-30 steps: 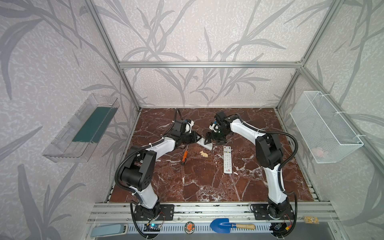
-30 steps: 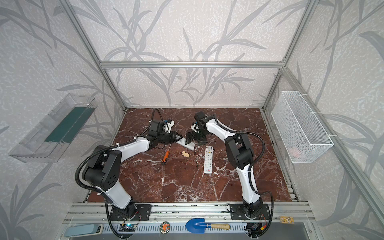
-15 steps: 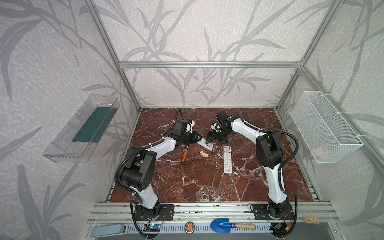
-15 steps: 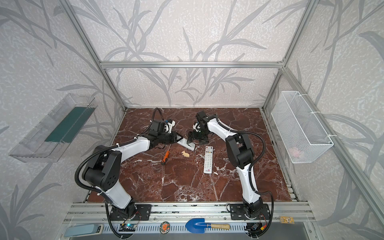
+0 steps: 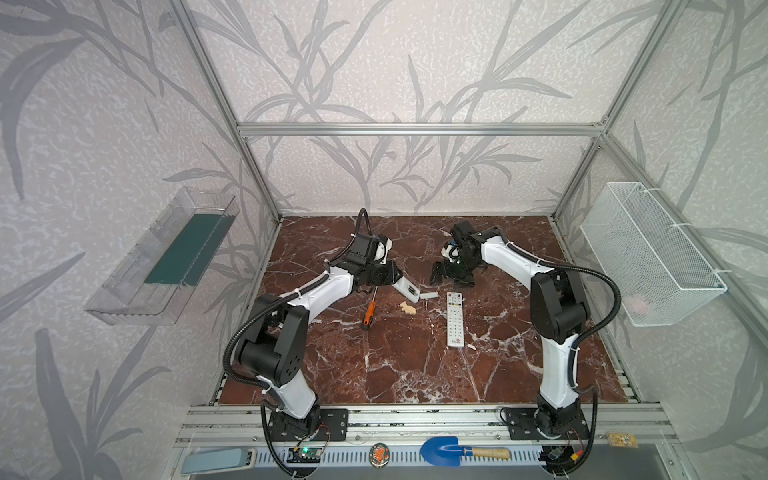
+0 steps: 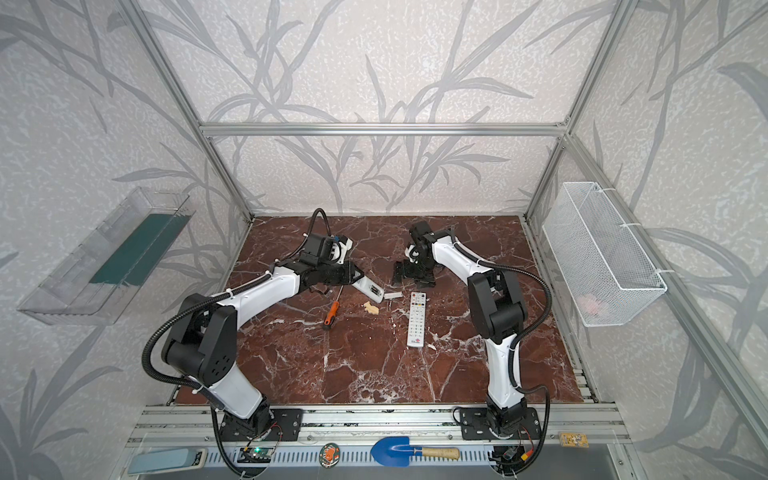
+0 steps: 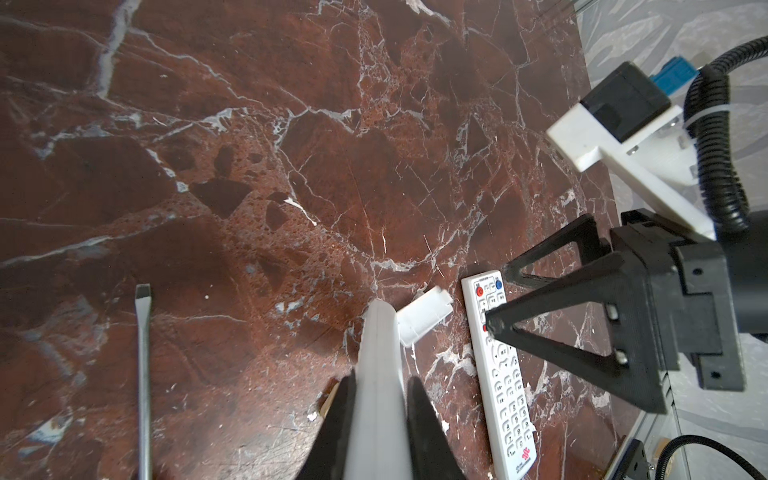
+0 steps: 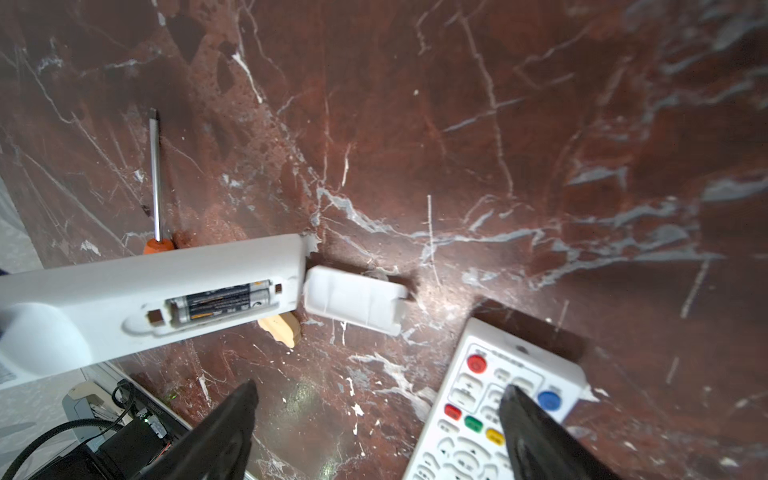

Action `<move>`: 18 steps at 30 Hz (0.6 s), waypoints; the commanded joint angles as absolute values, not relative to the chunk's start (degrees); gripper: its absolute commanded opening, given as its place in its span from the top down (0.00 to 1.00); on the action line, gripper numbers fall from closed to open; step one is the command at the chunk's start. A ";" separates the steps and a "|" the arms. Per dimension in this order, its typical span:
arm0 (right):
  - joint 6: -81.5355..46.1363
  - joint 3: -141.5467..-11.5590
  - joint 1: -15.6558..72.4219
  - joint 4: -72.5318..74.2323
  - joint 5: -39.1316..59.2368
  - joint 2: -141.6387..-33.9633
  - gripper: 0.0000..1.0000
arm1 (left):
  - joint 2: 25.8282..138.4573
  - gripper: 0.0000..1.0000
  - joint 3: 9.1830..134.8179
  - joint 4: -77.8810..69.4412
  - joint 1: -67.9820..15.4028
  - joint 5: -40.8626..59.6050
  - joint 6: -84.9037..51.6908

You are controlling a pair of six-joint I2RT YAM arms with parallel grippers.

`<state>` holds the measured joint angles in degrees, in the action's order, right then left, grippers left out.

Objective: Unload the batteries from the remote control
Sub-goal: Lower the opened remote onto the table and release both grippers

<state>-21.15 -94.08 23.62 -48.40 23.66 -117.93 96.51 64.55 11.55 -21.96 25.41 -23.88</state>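
Note:
I will next use my left gripper to bring the held remote flat down onto the marble (image 7: 328, 312) below, between the screwdriver and the second remote. I will release it there with its uncovered bay facing up.
My left gripper (image 7: 380, 380) is shut on a white remote control (image 8: 166, 286), which it holds by one end with the back turned up. In the right wrist view the remote's battery bay is uncovered, and two dark batteries (image 8: 220, 301) lie side by side in it. The small white cover (image 8: 353, 305) lies on the marble just off the remote's free end (image 5: 409, 291). My right gripper (image 8: 379, 390) is open and empty. In both top views it hangs over the table to the right of the held remote (image 6: 368, 287), apart from it.
A second white remote (image 5: 454, 319) lies face up under the right gripper's (image 5: 451, 276) near side. An orange-handled screwdriver (image 5: 369, 311) and a small beige piece (image 5: 407, 308) lie left of it. A wire basket (image 5: 648, 253) hangs on the right wall and a clear tray (image 5: 162, 257) on the left.
My right gripper has drawn back to the right, away from the held remote's end. The left arm has shifted slightly, and the remote's free end has swung a little to the front left.

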 commanded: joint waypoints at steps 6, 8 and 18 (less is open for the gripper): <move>-19.50 -94.22 24.12 -49.59 25.06 -113.44 0.10 | 97.81 1.00 65.21 12.59 -22.33 26.45 -23.91; -18.93 -94.13 24.00 -49.87 25.13 -113.05 0.10 | 99.27 1.00 65.37 11.14 -21.80 28.89 -24.98; -17.34 -90.57 23.13 -49.48 26.10 -109.30 0.10 | 107.70 0.84 69.56 9.19 -18.57 36.95 -29.29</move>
